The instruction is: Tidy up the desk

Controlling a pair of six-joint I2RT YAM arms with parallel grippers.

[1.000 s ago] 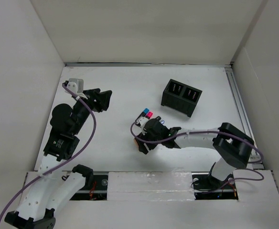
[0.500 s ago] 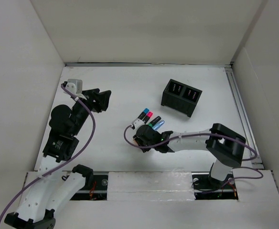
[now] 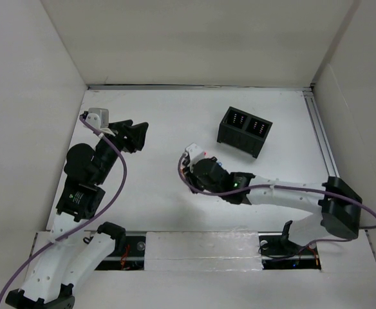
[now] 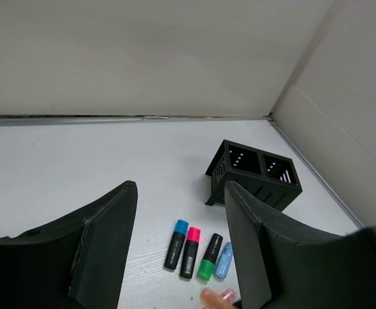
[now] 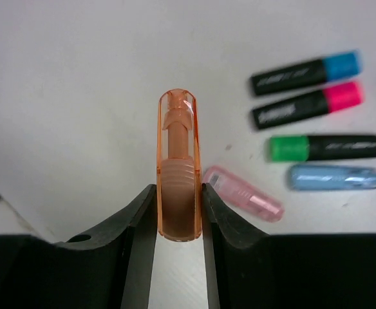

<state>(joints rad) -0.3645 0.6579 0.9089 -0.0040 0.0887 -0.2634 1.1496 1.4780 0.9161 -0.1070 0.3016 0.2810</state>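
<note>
The organizer's section nearer the markers lies to my right gripper's right in the top view, so the gripper should move outward over it and release.
My right gripper (image 5: 178, 193) is shut on an orange translucent highlighter (image 5: 178, 167) and holds it above the white desk (image 3: 156, 122). On the desk, to its right in the right wrist view, lie a pink translucent highlighter (image 5: 243, 201), a blue-capped marker (image 5: 306, 72), a pink-capped marker (image 5: 307, 106), a green-capped marker (image 5: 323, 147) and a light blue highlighter (image 5: 333, 177). In the top view the right gripper (image 3: 204, 172) covers most of them. My left gripper (image 3: 136, 134) is open and empty at the left, well away from the markers (image 4: 190, 243).
A black two-compartment organizer (image 3: 244, 131) stands at the back right and also shows in the left wrist view (image 4: 253, 174). A metal rail (image 3: 323, 148) runs along the right edge. White wall panels enclose the desk.
My right wrist has moved up and right from beside the markers to over them, and its elbow has swung out to the right. The left arm has barely shifted.
</note>
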